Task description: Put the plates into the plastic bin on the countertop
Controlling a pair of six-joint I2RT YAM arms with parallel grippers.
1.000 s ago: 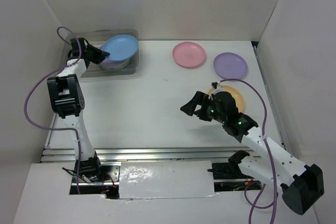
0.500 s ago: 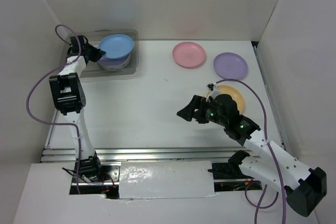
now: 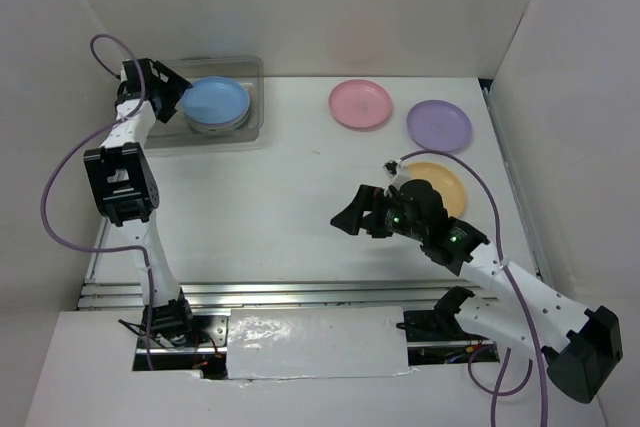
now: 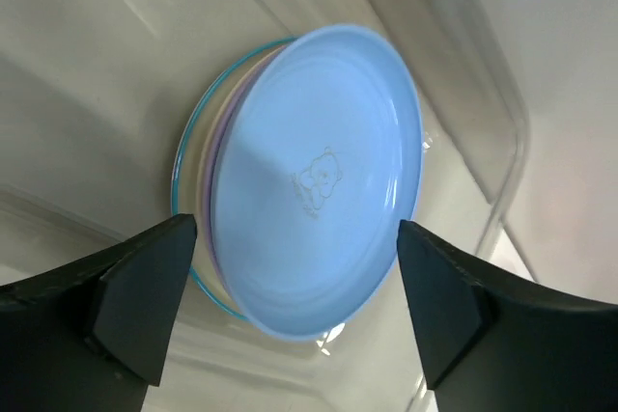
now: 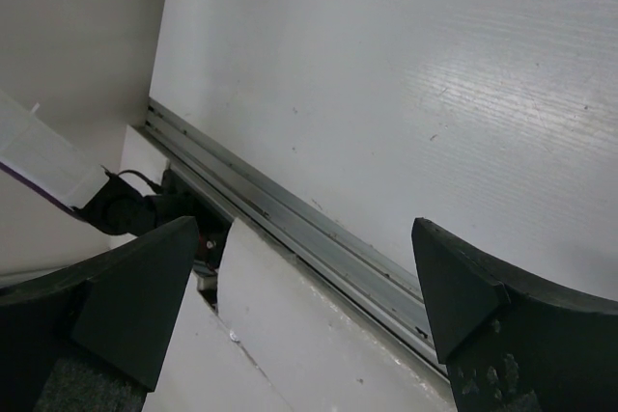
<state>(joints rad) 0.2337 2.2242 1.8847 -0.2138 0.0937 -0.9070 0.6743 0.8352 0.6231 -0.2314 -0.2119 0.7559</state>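
Note:
The orange-yellow plate's wall-side rim [image 3: 462, 201] lies below my right gripper, to its right in the top view, so my right gripper will move across and down onto it next.
A light blue plate [image 3: 216, 101] [image 4: 319, 180] lies on top of a stack of plates inside the plastic bin [image 3: 254, 131] at the back left, sitting slightly off-centre on the stack. My left gripper [image 3: 170, 97] [image 4: 294, 272] stands open just left of it, its fingers apart on either side of the plate's near rim and not touching it. On the countertop [image 3: 290, 177] lie a pink plate [image 3: 360, 104], a purple plate [image 3: 439, 125] and an orange-yellow plate [image 3: 443, 184], partly behind my right arm. My right gripper [image 3: 352, 215] [image 5: 304, 277] is open and empty.
White walls enclose the countertop on the left, back and right. A metal rail [image 3: 300, 292] [image 5: 290, 224] runs along the front edge, and the right wrist view looks down at it. Purple cables loop from both arms.
My left gripper has opened and let go of the light blue plate, which has settled flat onto the stack in the bin. The left gripper drew back left. The right arm drifted slightly left.

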